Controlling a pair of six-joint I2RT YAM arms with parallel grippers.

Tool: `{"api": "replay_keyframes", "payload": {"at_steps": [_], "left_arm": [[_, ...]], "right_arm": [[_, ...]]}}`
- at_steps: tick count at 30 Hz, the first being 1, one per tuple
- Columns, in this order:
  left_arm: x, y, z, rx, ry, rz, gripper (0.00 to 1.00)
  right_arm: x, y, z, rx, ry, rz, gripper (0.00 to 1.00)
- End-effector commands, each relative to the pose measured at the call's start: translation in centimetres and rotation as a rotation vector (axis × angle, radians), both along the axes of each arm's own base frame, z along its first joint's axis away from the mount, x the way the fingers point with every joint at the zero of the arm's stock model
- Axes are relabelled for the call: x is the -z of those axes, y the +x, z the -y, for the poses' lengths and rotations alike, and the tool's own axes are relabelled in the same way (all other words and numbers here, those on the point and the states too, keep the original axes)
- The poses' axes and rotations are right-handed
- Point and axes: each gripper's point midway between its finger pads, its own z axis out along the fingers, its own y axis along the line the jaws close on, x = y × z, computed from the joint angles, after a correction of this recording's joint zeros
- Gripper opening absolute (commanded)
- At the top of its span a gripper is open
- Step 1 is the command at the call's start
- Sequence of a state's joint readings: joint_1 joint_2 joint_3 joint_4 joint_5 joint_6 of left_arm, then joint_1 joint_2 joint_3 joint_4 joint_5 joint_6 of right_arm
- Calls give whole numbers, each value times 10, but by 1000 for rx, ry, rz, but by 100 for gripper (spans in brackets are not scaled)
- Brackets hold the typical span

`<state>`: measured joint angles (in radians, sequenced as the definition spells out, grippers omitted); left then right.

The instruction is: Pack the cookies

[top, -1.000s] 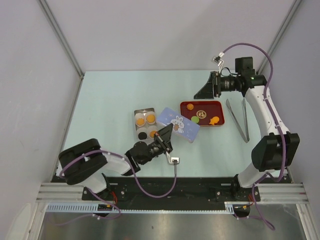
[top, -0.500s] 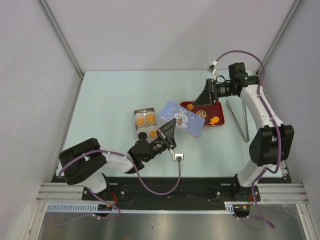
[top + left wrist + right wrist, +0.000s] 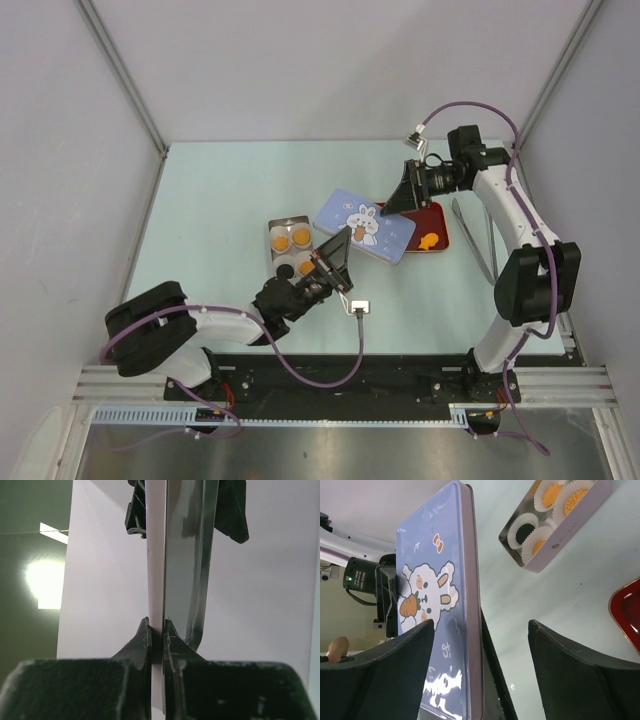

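Observation:
My right gripper should move a little toward my left gripper next and close on the lid's far edge [image 3: 385, 211] [image 3: 474, 639]. That edge is already between the right gripper's open fingers.
My left gripper [image 3: 335, 258] is shut on the near edge of a blue tin lid with a rabbit picture [image 3: 365, 225] and holds it lifted and tilted. In the left wrist view the gripper [image 3: 156, 635] pinches the lid's thin edge [image 3: 180, 555]. My right gripper [image 3: 400, 195] is open at the lid's far edge; in the right wrist view its jaws [image 3: 481, 625] straddle the lid [image 3: 435, 605] without touching. The tin base [image 3: 288, 248] holds orange cookies [image 3: 281, 240] and a black one [image 3: 285, 270] in white paper cups. One orange cookie [image 3: 427, 240] lies on the red tray [image 3: 440, 215].
Metal tongs [image 3: 487, 240] lie right of the red tray. The lid hides most of the tray. The tin base also shows in the right wrist view [image 3: 555, 525], with the tray's corner [image 3: 627, 610] at the right edge. Walls close the table on three sides.
The left gripper has carried the lid up and toward the back right, over the tray. The right gripper has swung left and down to the lid's far edge.

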<state>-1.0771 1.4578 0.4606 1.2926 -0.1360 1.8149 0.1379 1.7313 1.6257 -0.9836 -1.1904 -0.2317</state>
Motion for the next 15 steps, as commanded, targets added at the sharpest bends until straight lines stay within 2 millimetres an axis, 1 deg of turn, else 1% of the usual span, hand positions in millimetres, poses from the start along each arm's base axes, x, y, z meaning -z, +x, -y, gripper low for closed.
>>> {"api": "replay_keyframes", "payload": {"at_steps": [1, 2, 3, 4, 5, 6, 7, 10, 11, 13, 15], "left_arm": [[-111, -34, -53, 6, -427, 248, 0], [-111, -35, -53, 10, -424, 253, 0], [-113, -35, -53, 11, -427, 255, 0], [-114, -36, -53, 15, -430, 259, 0], [-115, -36, -52, 16, -432, 262, 0], [-116, -36, -52, 18, -431, 264, 0], [-117, -37, -52, 16, -429, 272, 0], [-117, -36, -51, 11, -426, 273, 1], [-117, -35, -51, 8, -428, 272, 0], [-118, -34, -51, 2, -429, 274, 0], [-118, -32, -50, -4, -429, 272, 0]], "right_arm": [[-15, -4, -11, -64, 30, 43, 79], [-17, -8, -13, -77, 41, 28, 79], [-15, -9, -15, -94, 42, 37, 79], [-18, -10, -17, -107, 47, 44, 78], [-19, -16, -18, -122, 58, 17, 76], [-19, -17, -18, -131, 64, 17, 75], [-16, -18, -20, -147, 66, 20, 74], [-16, -23, -22, -169, 67, 17, 66], [-16, -27, -24, -180, 70, 5, 62], [-13, -31, -26, -199, 69, 12, 59], [-12, -36, -29, -216, 71, 0, 53]]}}
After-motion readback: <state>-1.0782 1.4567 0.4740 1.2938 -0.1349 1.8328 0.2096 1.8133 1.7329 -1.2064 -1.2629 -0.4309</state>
